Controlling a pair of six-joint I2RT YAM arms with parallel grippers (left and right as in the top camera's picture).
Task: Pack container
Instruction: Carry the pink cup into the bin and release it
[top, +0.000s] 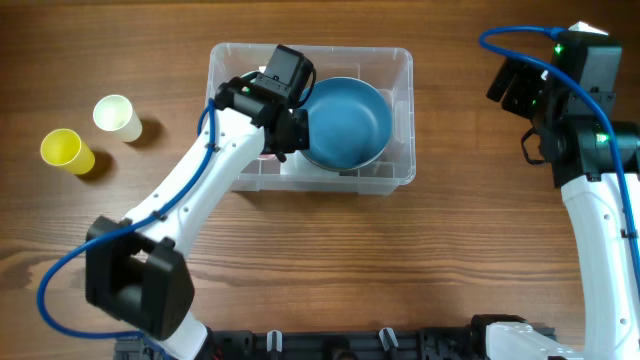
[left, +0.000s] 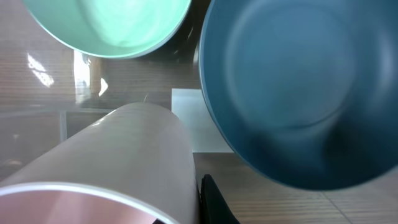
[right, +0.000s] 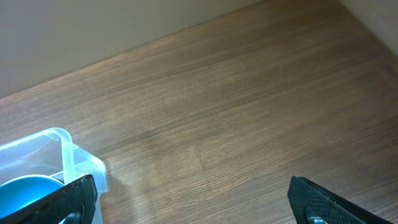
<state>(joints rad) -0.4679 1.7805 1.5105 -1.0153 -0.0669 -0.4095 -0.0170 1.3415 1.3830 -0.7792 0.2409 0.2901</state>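
The left gripper should lower the pink cup into the gap that the mint and blue bowls leave by the bin's near side (top: 262, 166), then open.
The container (top: 400, 62) is a clear plastic bin at the table's middle back. Inside it lies a blue bowl (top: 345, 120), which fills the right of the left wrist view (left: 292, 87), next to a mint bowl (left: 118, 25) and the white label (left: 193, 121). My left gripper (top: 277, 138) is down inside the bin at the blue bowl's left. It is shut on a pink cup (left: 118, 155), with one black finger against the cup's outer wall. My right gripper (top: 515, 85) hangs open and empty to the right of the bin (right: 62, 149).
A yellow cup (top: 67, 150) and a pale green cup (top: 117, 116) lie on the wooden table left of the bin. The right arm's base stands at the front edge, right of the middle. The bin's corner and the blue bowl (right: 25, 193) show at the right wrist view's lower left.
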